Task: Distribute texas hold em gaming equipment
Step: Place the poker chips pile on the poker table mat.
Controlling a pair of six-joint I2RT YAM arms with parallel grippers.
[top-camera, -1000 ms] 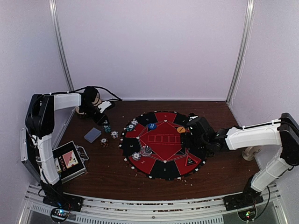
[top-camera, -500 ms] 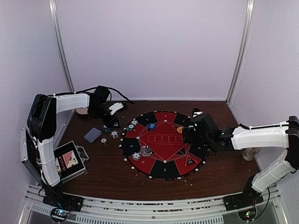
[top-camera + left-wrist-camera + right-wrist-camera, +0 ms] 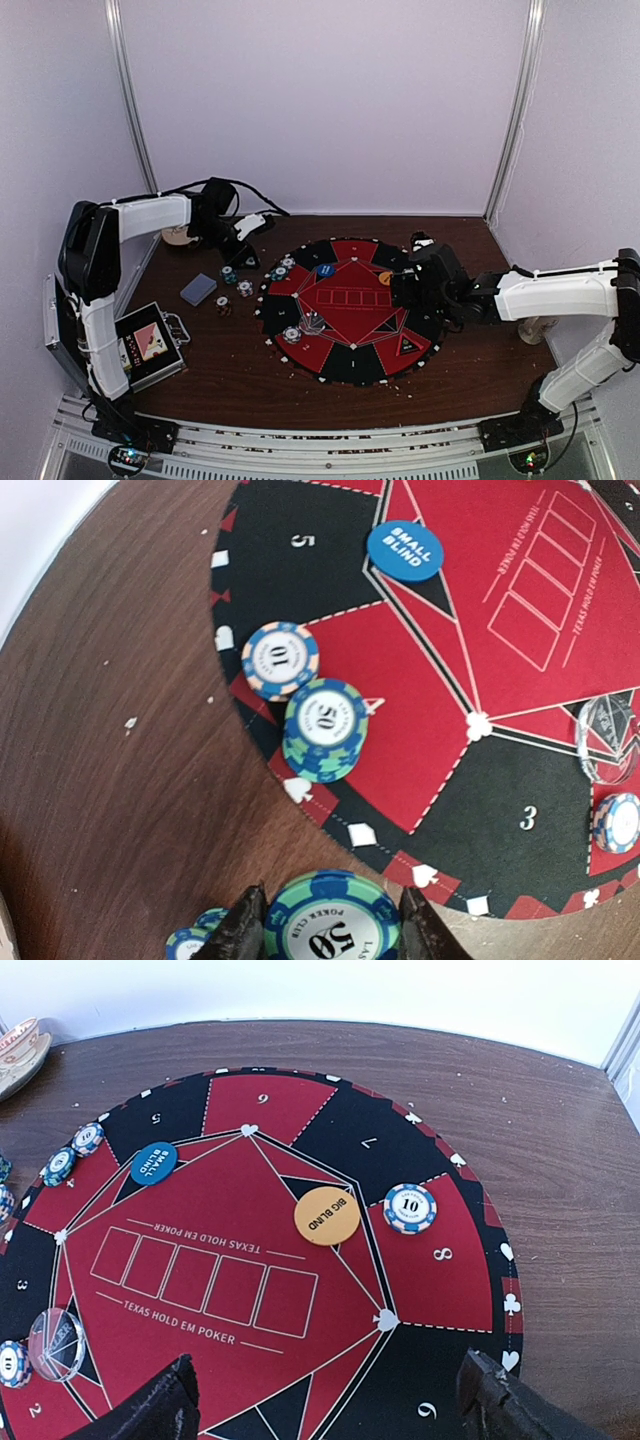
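Note:
The mat's middle is clear of chips, so my left gripper will next carry its chip inward past the mat's edge and down beside the printed card boxes' near side.
My left gripper (image 3: 331, 905) is shut on a teal and blue "50" poker chip (image 3: 330, 930), held just off the far-left rim of the round red and black poker mat (image 3: 345, 310). On the mat lie a "10" chip (image 3: 280, 659), a short stack of "50" chips (image 3: 325, 728), the blue small blind button (image 3: 404, 549) and the orange big blind button (image 3: 327, 1215). Another "10" chip (image 3: 410, 1207) sits in segment 8. My right gripper (image 3: 330, 1400) hovers open over the mat's right side, with nothing between its fingers. The grey-blue card deck (image 3: 198, 289) lies on the table.
Loose chips (image 3: 245, 288) lie on the wood between the deck and the mat. A clear round disc (image 3: 56, 1343) rests on the mat's near left. An open metal case (image 3: 148, 345) sits front left, and a red-and-white bowl on a beige plate (image 3: 178, 237) stands behind the left arm.
My left gripper has swung right from the bowl area to the mat's left edge, chip in its grip. The right gripper has shifted slightly toward the far side of the mat.

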